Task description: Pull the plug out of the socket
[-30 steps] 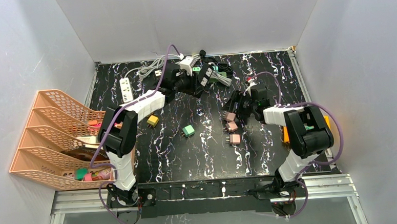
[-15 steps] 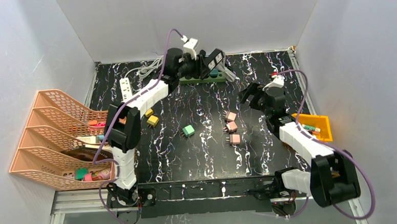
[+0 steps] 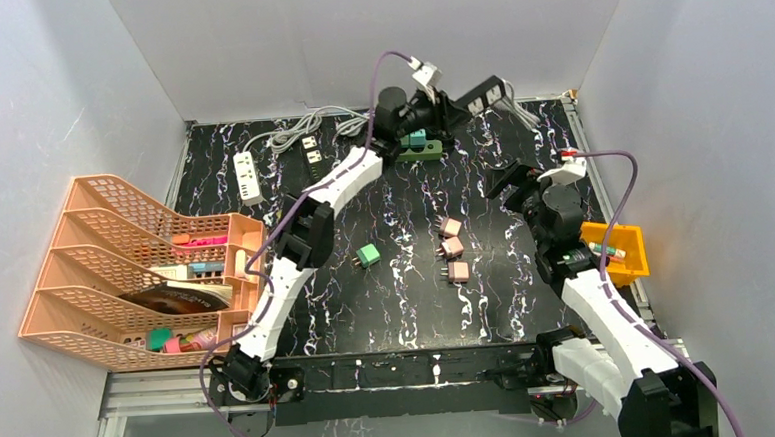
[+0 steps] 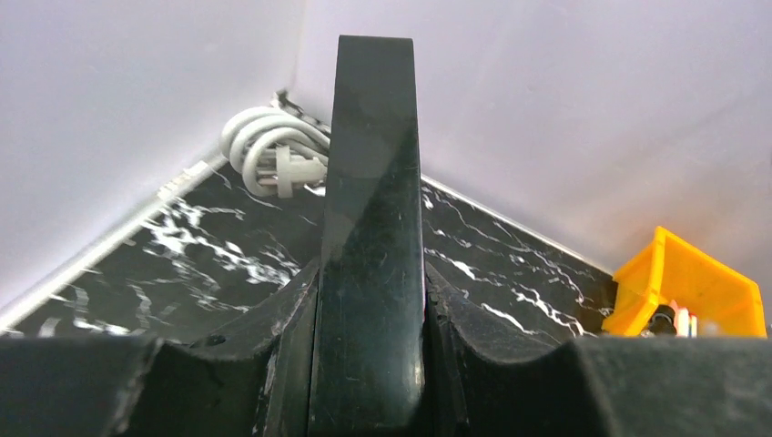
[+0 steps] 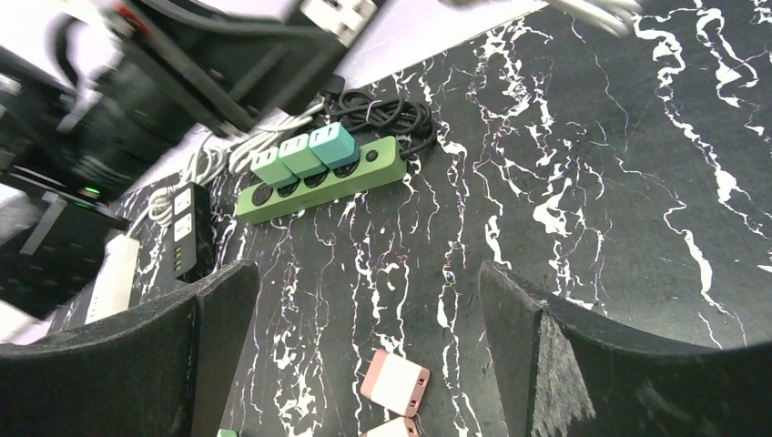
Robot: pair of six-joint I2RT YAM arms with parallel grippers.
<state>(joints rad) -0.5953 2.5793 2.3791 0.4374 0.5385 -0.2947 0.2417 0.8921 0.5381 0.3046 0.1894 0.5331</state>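
Note:
My left gripper will move down next, until the black power strip (image 3: 484, 92) rests on the tabletop beside the end of the green power strip.
A green power strip (image 3: 417, 149) (image 5: 319, 177) lies at the back of the table with three plugs (image 5: 308, 150) in its sockets, two green and one teal. My left gripper (image 3: 446, 103) (image 4: 369, 300) is shut on a black power strip (image 3: 484, 92) (image 4: 371, 209), held raised just behind and to the right of the green strip. My right gripper (image 3: 510, 180) (image 5: 364, 273) hangs open above the table, to the front right of the green strip, with nothing between its fingers.
Three loose pink plugs (image 3: 453, 247) (image 5: 396, 382) and a green one (image 3: 368, 255) lie mid-table. A white strip (image 3: 247, 176), a small black strip (image 3: 312, 154) and coiled white cable (image 3: 294, 133) sit back left. Orange file rack (image 3: 116, 273) stands left, yellow bin (image 3: 620, 246) right.
My left arm swung right along the back wall, carrying the black strip up with it. My right arm drew back to the right and its jaws opened wide.

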